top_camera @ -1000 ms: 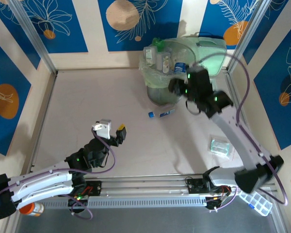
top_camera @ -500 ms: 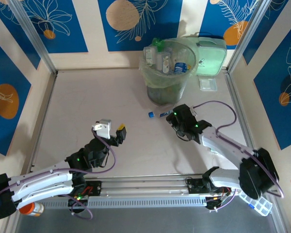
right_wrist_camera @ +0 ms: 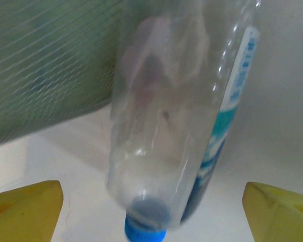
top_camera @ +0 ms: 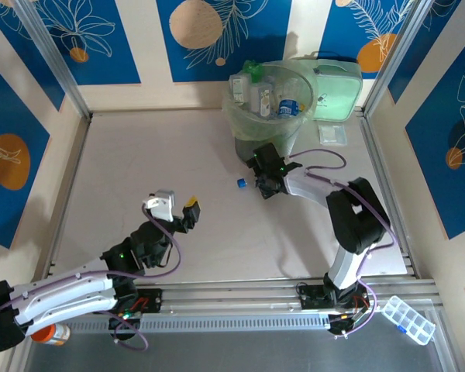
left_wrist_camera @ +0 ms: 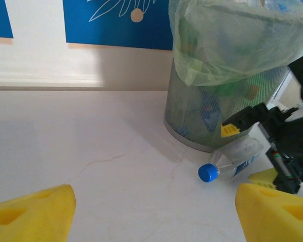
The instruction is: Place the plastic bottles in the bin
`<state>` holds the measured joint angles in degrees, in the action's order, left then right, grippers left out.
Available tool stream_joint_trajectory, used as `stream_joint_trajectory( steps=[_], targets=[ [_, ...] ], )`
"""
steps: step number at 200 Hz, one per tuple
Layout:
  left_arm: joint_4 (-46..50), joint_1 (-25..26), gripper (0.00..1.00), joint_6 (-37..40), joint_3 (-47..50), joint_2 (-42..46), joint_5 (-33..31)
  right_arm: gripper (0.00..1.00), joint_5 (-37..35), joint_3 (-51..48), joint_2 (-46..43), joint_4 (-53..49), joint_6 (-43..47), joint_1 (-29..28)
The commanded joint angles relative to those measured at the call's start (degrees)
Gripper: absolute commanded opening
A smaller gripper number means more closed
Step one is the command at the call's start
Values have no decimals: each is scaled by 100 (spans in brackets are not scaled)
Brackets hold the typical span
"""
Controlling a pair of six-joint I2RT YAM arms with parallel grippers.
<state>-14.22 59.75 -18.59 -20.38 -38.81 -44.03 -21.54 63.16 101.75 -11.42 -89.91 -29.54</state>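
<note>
Next, my right gripper goes farther down over the clear bottle's body and closes across it, since its fingers are open on both sides of that body.
A clear plastic bottle [right_wrist_camera: 177, 126] with a blue label and a blue cap [top_camera: 240, 184] lies on the table at the foot of the bin [top_camera: 307, 94]. The bin, a round mesh bucket lined with a pale green bag, holds several more bottles [top_camera: 287, 107]. My right gripper [top_camera: 265, 177] is low at the lying bottle, open. Its yellow fingers [right_wrist_camera: 25, 212] stand wide on both sides of the bottle without touching it. My left gripper [top_camera: 178, 208] hovers open over bare table to the left. From there the bottle [left_wrist_camera: 235, 160] shows ahead to the right.
A flat mint-green case [top_camera: 337, 81] leans behind the bin, and a small clear packet [top_camera: 332, 134] lies to its right. An orange bottle [top_camera: 50, 333] and a clear compartment box [top_camera: 408, 319] sit off the near edge. Metal frame posts ring the table.
My right arm swung down from the bin's rim to the table, and its gripper opened wide around the lying bottle. The left arm stayed put.
</note>
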Motion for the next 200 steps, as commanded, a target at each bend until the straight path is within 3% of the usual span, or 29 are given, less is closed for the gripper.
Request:
stream_joint_trajectory(
  steps=[1,45,75,92,122,153,200],
  targets=[
    [-134,-23,82,31,53,101,-102,91,45,399,397,-249,-416,79],
    [-55,-22,82,-12,135,393,-285,85,-105,759,952,-780,-772,131],
    [6,-16,80,-60,284,853,-512,70,-252,762,994,-1142,-826,168],
    [77,-17,80,-170,457,1291,-770,67,-287,668,919,-1140,-648,177],
    [35,-16,79,-234,770,2050,-897,54,-492,431,572,-1319,-478,203],
    [24,-17,79,-207,682,1854,-856,41,-614,108,82,-1486,-251,256],
    [28,-16,79,-242,544,1455,-764,39,-1056,-579,-1122,-1540,314,140]
  ],
)
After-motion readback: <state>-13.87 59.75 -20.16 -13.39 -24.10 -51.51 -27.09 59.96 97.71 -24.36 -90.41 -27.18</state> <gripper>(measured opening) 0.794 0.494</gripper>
